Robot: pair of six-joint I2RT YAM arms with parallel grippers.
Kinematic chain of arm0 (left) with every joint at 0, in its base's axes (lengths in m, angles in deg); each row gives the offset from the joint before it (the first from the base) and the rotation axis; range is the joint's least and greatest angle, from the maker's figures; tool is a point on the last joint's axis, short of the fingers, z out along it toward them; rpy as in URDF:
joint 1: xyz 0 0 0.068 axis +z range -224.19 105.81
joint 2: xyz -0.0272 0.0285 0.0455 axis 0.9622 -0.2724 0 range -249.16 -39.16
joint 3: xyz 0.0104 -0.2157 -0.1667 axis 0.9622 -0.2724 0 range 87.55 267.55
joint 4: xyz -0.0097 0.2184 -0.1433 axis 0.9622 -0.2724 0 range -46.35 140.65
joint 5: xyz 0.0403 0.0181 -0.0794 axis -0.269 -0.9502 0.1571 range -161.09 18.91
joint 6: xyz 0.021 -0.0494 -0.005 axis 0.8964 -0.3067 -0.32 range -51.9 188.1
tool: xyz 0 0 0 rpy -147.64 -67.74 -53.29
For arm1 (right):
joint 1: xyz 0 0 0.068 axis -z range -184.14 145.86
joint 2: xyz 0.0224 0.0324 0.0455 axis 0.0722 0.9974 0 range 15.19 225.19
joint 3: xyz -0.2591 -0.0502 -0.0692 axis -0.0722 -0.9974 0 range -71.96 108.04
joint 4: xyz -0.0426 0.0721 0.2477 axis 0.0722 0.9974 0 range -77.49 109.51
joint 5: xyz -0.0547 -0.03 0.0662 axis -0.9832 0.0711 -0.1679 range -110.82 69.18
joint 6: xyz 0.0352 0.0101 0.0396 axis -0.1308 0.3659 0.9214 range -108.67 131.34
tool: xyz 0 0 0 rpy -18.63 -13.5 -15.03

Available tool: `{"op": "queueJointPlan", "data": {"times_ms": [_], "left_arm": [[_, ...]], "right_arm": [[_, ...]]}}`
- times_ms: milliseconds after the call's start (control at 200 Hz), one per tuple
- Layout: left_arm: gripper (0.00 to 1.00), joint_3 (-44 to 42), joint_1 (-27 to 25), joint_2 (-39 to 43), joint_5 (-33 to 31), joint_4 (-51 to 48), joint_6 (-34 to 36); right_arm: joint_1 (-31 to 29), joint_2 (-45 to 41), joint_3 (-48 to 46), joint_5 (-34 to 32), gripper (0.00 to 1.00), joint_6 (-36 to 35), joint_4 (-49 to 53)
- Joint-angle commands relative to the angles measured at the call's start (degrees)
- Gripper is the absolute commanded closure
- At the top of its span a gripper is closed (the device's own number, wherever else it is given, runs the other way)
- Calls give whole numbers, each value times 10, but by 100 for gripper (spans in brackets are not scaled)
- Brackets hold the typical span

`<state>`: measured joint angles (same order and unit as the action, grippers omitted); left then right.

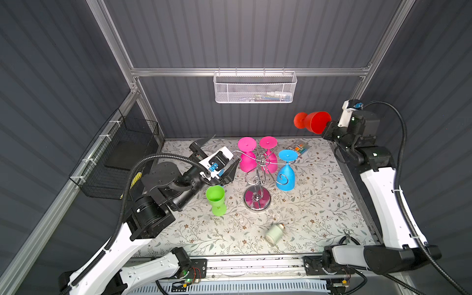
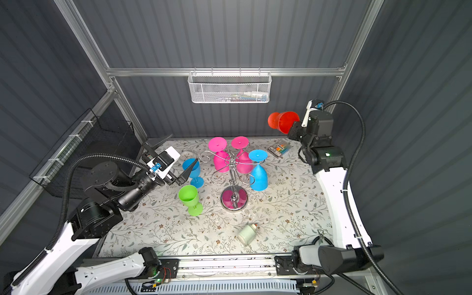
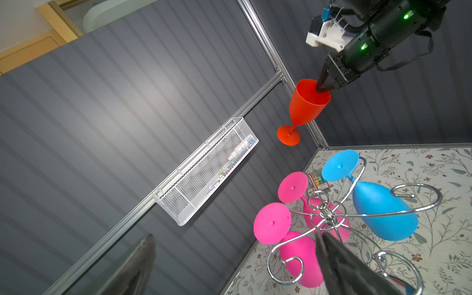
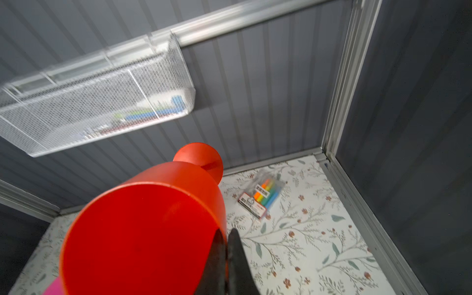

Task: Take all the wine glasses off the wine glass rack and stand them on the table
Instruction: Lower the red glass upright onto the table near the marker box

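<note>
I will lower my right gripper next and tilt it toward the bare tabletop below it, past the hanging blue glass (image 4: 248, 244). This will stand the sideways red glass upright so that I can let go of its rim.
The chrome wine glass rack (image 1: 257, 198) (image 2: 234, 199) (image 3: 329, 217) stands mid-table. Two pink wine glasses (image 1: 246, 159) (image 3: 298, 258) and a blue one (image 1: 286, 177) (image 3: 383, 212) hang from it upside down. High at the back right, my right gripper (image 1: 325, 127) (image 4: 226, 232) is shut on the rim of a red wine glass (image 1: 315, 122) (image 3: 306, 104) (image 4: 143, 235), which lies sideways in the air away from the rack. Just left of the rack my left gripper (image 1: 227, 146) (image 3: 235, 241) is open and holds nothing, one finger close to the nearer pink glass.
A green glass (image 1: 215, 199) and a blue glass (image 2: 192, 168) stand upright left of the rack, by my left gripper. A white bottle (image 1: 274, 233) lies at the front. A marker pack (image 1: 301, 148) lies at the back right. Wire baskets hang on the back wall (image 1: 255, 88) and the left wall (image 1: 120, 158).
</note>
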<state>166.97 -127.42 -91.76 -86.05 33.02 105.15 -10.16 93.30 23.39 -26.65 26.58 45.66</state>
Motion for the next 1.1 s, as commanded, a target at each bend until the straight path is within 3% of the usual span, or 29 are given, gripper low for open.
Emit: {"op": "queueJointPlan", "data": {"times_ms": [0,185,565,1096], "left_arm": [[0,-10,-3,9,-1,-6,-37],[0,-23,-3,20,-4,-10,-58],[0,-35,-3,32,-12,-25,-84],[0,-41,-3,31,-18,-36,-88]], "right_arm": [[5,35,7,-7,100,-26,79],[10,125,39,5,100,-49,142],[7,328,195,18,100,-66,254],[-17,435,287,-4,100,-89,316]]}}
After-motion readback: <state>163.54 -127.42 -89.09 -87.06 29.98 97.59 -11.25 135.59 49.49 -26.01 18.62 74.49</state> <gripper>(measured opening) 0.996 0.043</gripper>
